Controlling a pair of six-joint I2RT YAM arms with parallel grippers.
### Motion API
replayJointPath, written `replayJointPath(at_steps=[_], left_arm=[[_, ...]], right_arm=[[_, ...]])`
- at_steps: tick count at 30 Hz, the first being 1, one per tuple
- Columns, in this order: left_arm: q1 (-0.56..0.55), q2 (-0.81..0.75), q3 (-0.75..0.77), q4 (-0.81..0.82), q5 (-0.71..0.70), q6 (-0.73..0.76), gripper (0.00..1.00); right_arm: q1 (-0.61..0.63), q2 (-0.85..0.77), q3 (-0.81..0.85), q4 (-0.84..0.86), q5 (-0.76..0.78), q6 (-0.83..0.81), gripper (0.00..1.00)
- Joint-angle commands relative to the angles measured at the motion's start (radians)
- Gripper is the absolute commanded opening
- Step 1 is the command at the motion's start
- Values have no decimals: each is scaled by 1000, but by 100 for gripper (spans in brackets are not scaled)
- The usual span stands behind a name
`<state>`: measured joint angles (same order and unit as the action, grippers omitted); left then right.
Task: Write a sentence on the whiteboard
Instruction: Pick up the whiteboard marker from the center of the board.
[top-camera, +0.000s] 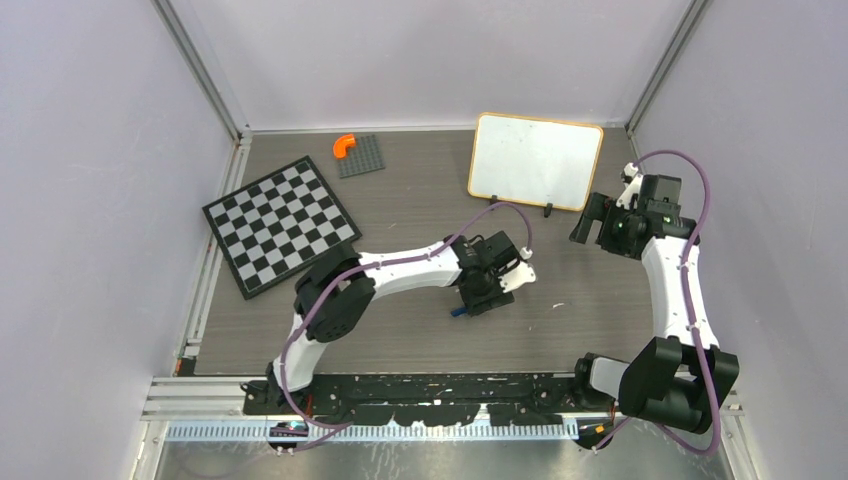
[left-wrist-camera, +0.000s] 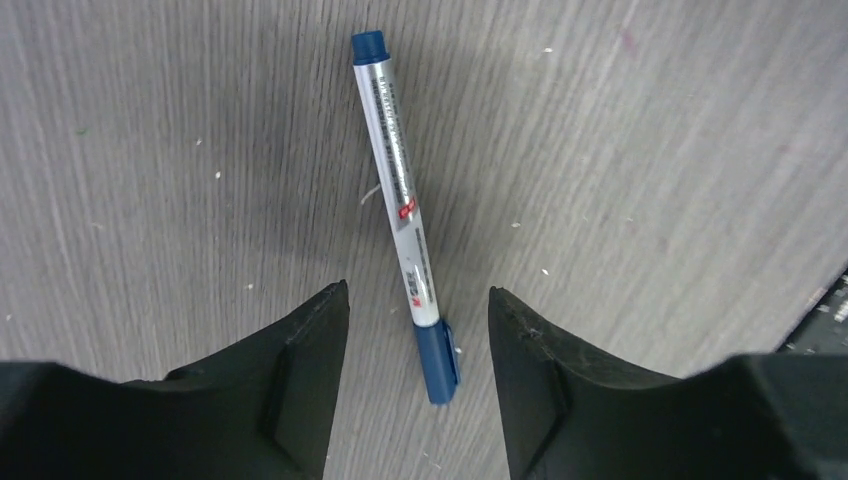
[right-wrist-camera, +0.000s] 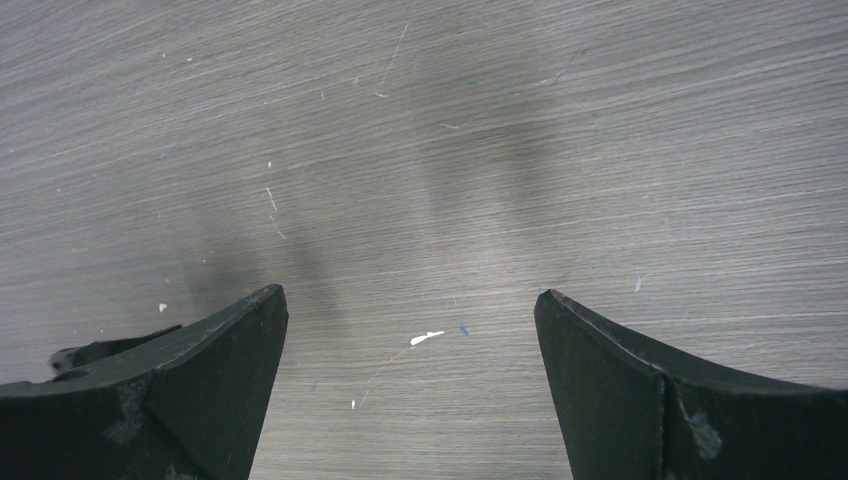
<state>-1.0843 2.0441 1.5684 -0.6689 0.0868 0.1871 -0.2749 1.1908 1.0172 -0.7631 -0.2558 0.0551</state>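
The farther black foot (top-camera: 493, 200) sticks out past the whiteboard's edge, to the left of my right gripper in the top view. I need to sweep over there and come down onto it.
The whiteboard (top-camera: 535, 160) stands tilted on its black feet at the back right of the table, and its face looks blank; no blue sentence shows on it. A marker (left-wrist-camera: 403, 205) with a silver barrel and a blue cap lies flat on the table; only its blue end shows in the top view (top-camera: 457, 312). My left gripper (top-camera: 474, 303) hovers over it, and in the left wrist view (left-wrist-camera: 418, 300) it is open with the capped end between the jaws, untouched. My right gripper (top-camera: 584, 228) is open and empty over bare table (right-wrist-camera: 410, 300), just right of the whiteboard's near corner.
A black-and-white checkered board (top-camera: 282, 225) lies at the left. A grey studded plate (top-camera: 362, 157) with an orange curved piece (top-camera: 343, 145) sits at the back. Walls close in the left, back and right. A black rail (top-camera: 440, 390) runs along the near edge.
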Motion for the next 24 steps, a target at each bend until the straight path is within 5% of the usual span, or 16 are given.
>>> replayJointPath(at_steps=[1,9,16,24], left_arm=[[0,35,56,-11,-24,3,53],[-13,119,81,-76,-74,20,33],[-8,173,154,-224,-73,24,0],[165,-90,109,-253,112,-43,0]], right_arm=[[0,-17,-2,29,-28,0,98],[0,0,-2,30,-27,-5,98],[2,5,-3,32,-46,-2,95],[91,0,6,88,-26,59,89]])
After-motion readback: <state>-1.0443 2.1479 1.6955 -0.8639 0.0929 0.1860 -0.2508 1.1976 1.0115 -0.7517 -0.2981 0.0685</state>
